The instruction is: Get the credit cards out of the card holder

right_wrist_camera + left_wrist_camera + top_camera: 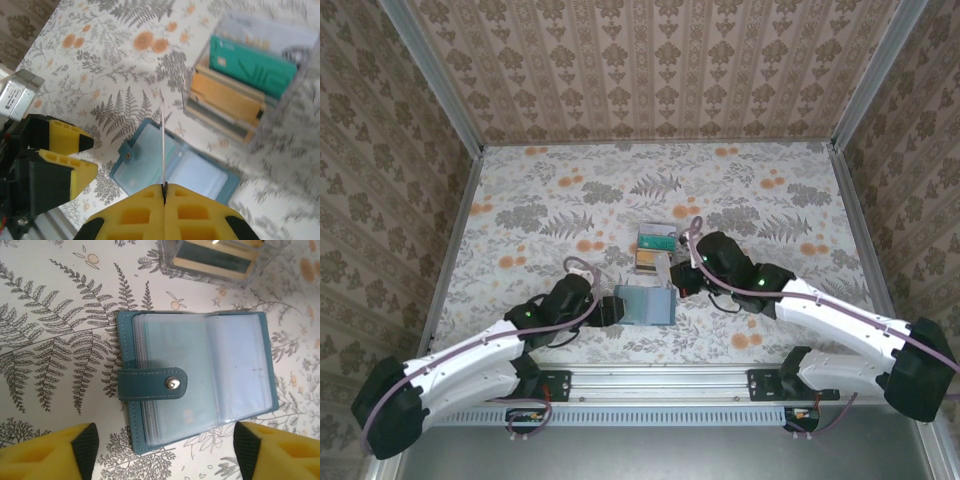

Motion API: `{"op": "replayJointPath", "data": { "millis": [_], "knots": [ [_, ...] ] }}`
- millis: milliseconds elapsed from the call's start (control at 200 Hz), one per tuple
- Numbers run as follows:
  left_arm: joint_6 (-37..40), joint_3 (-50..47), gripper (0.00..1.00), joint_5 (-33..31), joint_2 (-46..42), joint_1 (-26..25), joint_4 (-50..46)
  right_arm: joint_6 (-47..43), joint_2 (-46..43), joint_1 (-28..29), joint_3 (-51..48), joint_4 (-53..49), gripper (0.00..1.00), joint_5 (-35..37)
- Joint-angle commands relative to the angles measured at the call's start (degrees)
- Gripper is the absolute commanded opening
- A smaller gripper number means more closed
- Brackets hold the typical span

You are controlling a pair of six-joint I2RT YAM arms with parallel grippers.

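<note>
My right gripper should next carry the card outward, turn it and lower it behind the box's teal-green card to let it go, because other cards already stand in there.
The card holder [195, 380] lies open on the table, grey-blue clear sleeves up, its teal snap strap folded across the left panel. My left gripper [165, 455] is open just short of the holder's near edge, touching nothing. My right gripper [164, 189] is shut on a thin credit card [163, 145], seen edge-on, held above the holder [175, 170]. Other credit cards, one teal-green [252, 67] and some tan with a dark stripe [227, 97], stand in a clear box. From above, the holder [645, 305] sits between the left gripper [610, 310] and the right gripper [678, 280].
The clear plastic box [655, 250] stands just behind the holder, close to the right gripper. The table has a leaf-and-flower cloth [540, 215] and is walled on three sides. A metal rail [660, 380] runs along the near edge.
</note>
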Motion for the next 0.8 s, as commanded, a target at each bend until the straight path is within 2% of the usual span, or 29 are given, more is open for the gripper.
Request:
{"op": "replayJointPath", "data": {
  "millis": [0,55,150,380,650,795],
  "knots": [
    [1.45,0.7,0.93,-1.17,-2.94,0.54,-3.58,-19.46,3.24,-0.28,5.16,-6.02,0.0,3.7],
    [1.63,0.42,1.0,-1.2,-4.07,0.54,-3.96,-25.88,4.88,-0.27,7.32,-6.34,0.0,4.5],
    [2.03,0.07,1.0,-1.1,-5.83,0.58,-4.66,-36.29,7.77,-0.29,11.58,-8.07,0.0,5.09],
    [2.34,-1.23,1.0,-0.66,-9.48,0.72,-5.71,-53.05,17.34,-1.53,21.69,-12.0,0.0,7.05],
    [1.95,-2.45,1.0,-1.0,-14.04,0.93,-7.95,-67.01,29.1,-4.85,32.03,-19.29,0.0,9.0],
    [1.34,-3.36,1.0,-1.14,-15.96,1.11,-8.55,-68.49,33.77,-8.01,37.4,-22.81,0.0,5.08]
  ]
}}
